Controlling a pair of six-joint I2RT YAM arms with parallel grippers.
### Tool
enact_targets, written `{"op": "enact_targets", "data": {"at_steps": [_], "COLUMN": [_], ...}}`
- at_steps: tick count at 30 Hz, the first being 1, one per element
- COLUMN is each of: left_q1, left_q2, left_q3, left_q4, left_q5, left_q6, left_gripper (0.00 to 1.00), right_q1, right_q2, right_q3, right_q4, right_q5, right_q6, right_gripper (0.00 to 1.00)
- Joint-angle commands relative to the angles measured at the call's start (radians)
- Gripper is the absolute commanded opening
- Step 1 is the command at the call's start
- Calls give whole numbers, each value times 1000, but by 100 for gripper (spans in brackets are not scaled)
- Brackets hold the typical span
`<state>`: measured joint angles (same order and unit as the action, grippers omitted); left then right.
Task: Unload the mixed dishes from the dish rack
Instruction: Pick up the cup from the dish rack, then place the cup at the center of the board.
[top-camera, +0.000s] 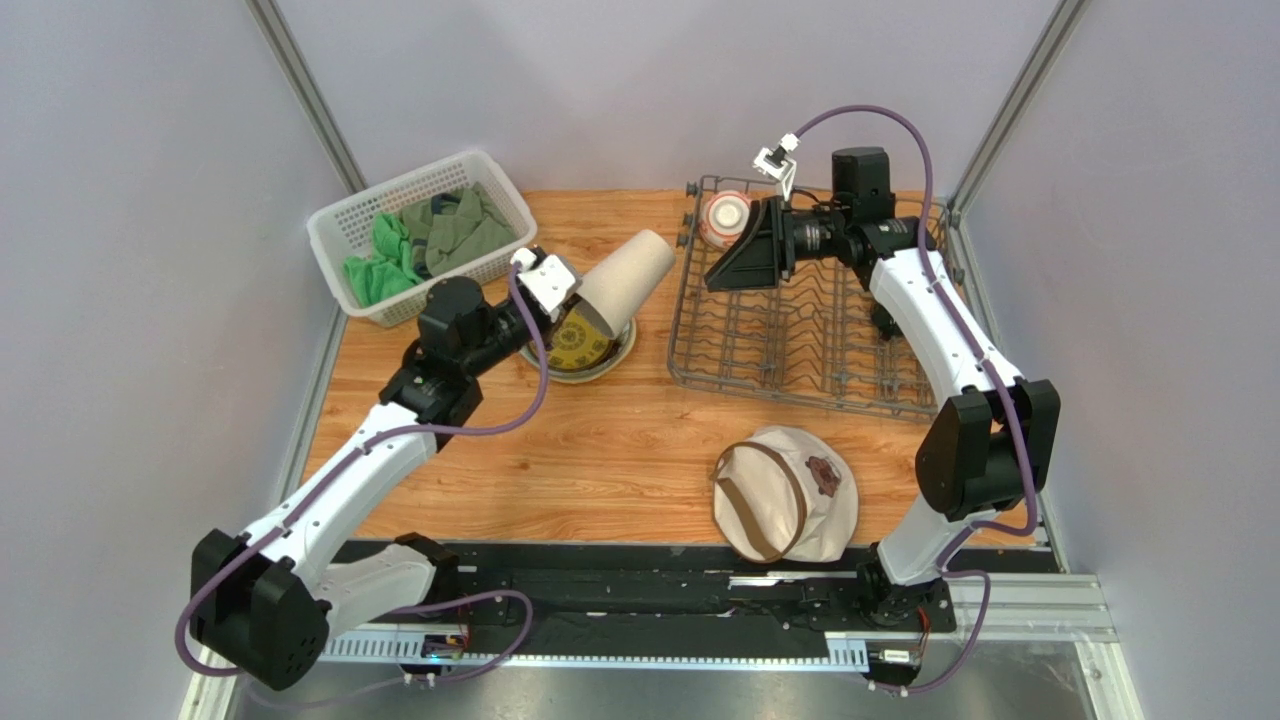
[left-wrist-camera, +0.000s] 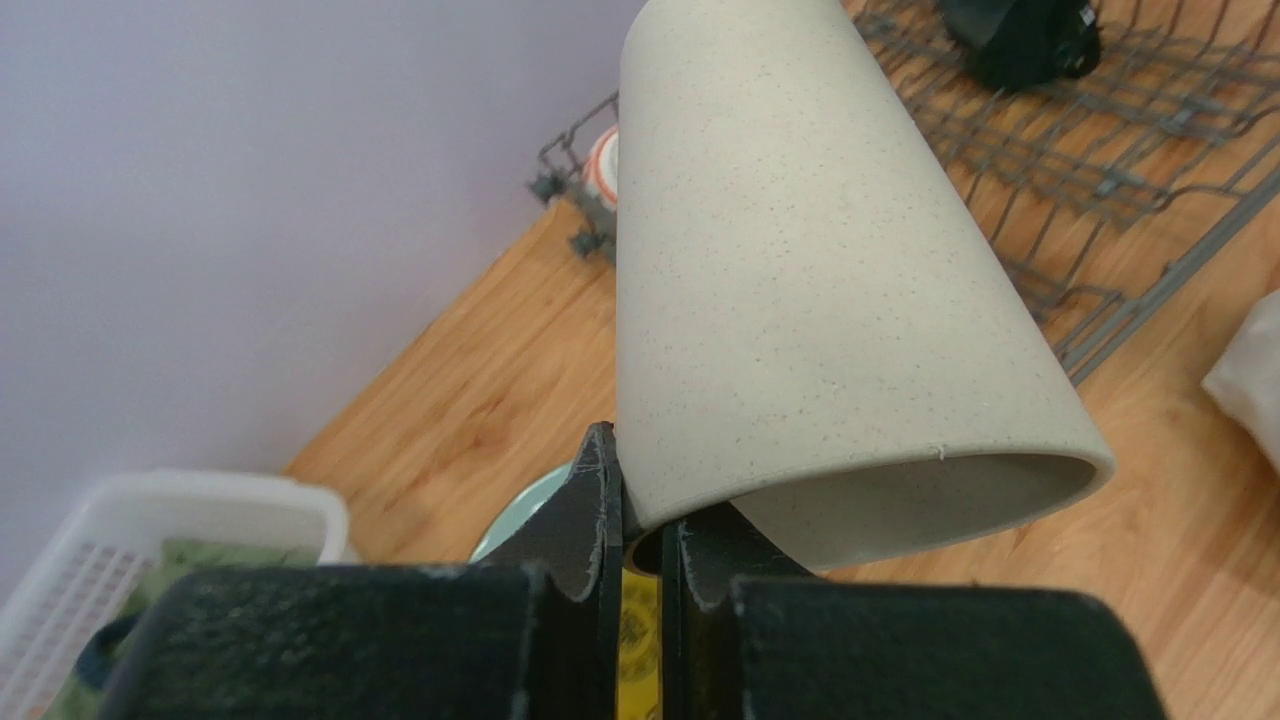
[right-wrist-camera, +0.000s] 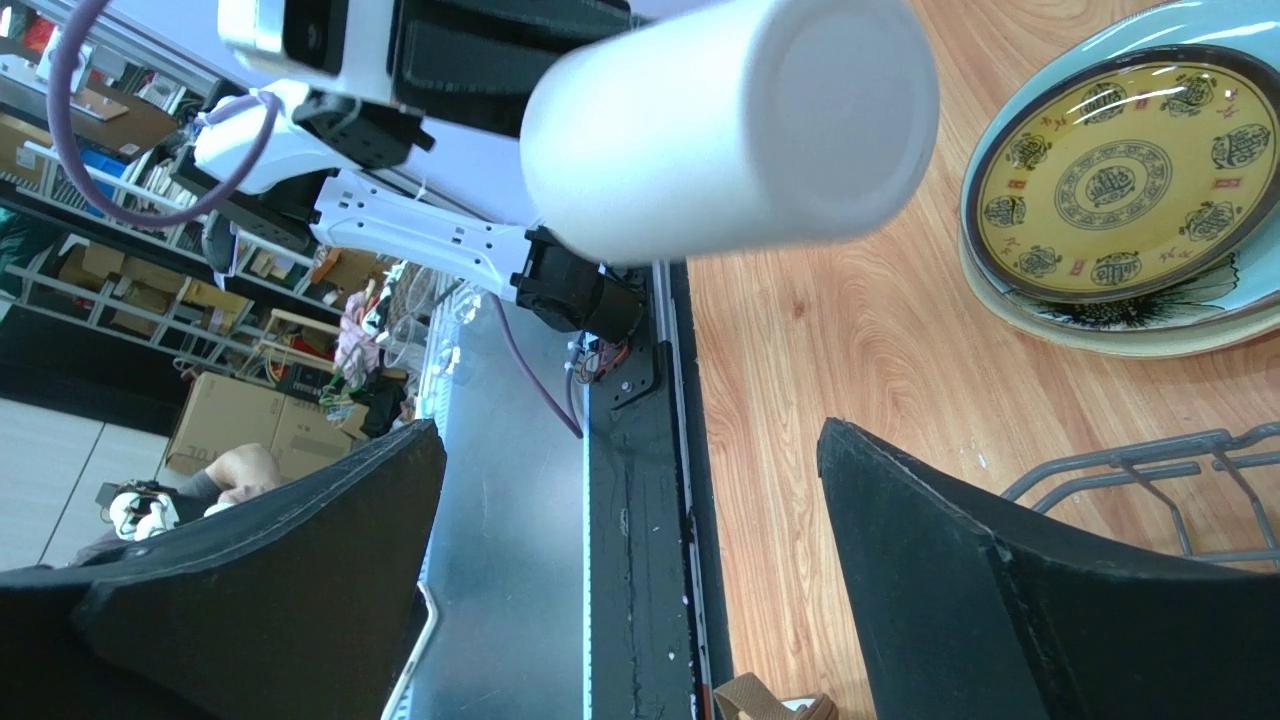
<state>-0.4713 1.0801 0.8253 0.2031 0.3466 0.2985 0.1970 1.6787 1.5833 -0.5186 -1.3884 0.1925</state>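
Next, my left gripper swings off the plates, turns and descends to the clear tabletop beside the basket. That tabletop lies below the gripper, to its left in the top view.
My left gripper (top-camera: 577, 311) is shut on the rim of the beige tumbler (top-camera: 625, 276). It holds the tumbler tilted above a stack of plates. In the left wrist view one finger is inside the tumbler (left-wrist-camera: 812, 270) and one outside. The small dark yellow-patterned plate (right-wrist-camera: 1135, 173) lies on top of the pale green plate (right-wrist-camera: 1187, 23) and the cream plate (right-wrist-camera: 1150, 333). My right gripper (top-camera: 733, 255) is open and empty over the far left of the dish rack (top-camera: 796, 360), beside the patterned bowl (top-camera: 726, 215). The dark green mug is in the right side of the dish rack.
A white lattice basket (top-camera: 349, 225) with green cloths stands at the back left. A round beige hat (top-camera: 784, 492) with a brown strap lies in front of the rack. Grey walls close in the table on both sides.
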Motion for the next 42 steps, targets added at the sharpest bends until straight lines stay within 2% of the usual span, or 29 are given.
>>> {"op": "enact_targets", "data": {"at_steps": [1, 5, 10, 15, 23, 26, 29, 34, 42], "left_q1": [68, 117, 229, 393, 543, 577, 586, 586, 586], "left_q2": [-52, -60, -14, 116, 410, 525, 604, 702, 817], "left_q3": [115, 199, 334, 512, 779, 859, 887, 905, 1017], "left_q4": [-270, -506, -804, -1074, -1440, -1542, -1576, -1588, -1686], "left_q5": [5, -11, -41, -37, -54, -54, -87, -136, -198], "left_q6": [96, 207, 292, 358, 464, 498, 507, 513, 531], "left_gripper": [0, 0, 0, 0, 0, 0, 0, 0, 0], "right_q1": [-5, -7, -5, -4, -4, -4, -2, -2, -1], "right_q2": [-34, -33, -16, -1, 1, -1, -4, -10, -13], "right_q3": [14, 21, 37, 49, 53, 55, 53, 50, 46], "right_q4": [-4, -18, -31, -38, -41, -40, -40, -40, -38], "right_q5": [6, 11, 8, 5, 0, -3, -4, -4, -4], "right_q6": [-14, -28, -31, -33, -31, -30, -30, -31, -30], "right_gripper": [99, 99, 99, 99, 99, 99, 99, 99, 99]}}
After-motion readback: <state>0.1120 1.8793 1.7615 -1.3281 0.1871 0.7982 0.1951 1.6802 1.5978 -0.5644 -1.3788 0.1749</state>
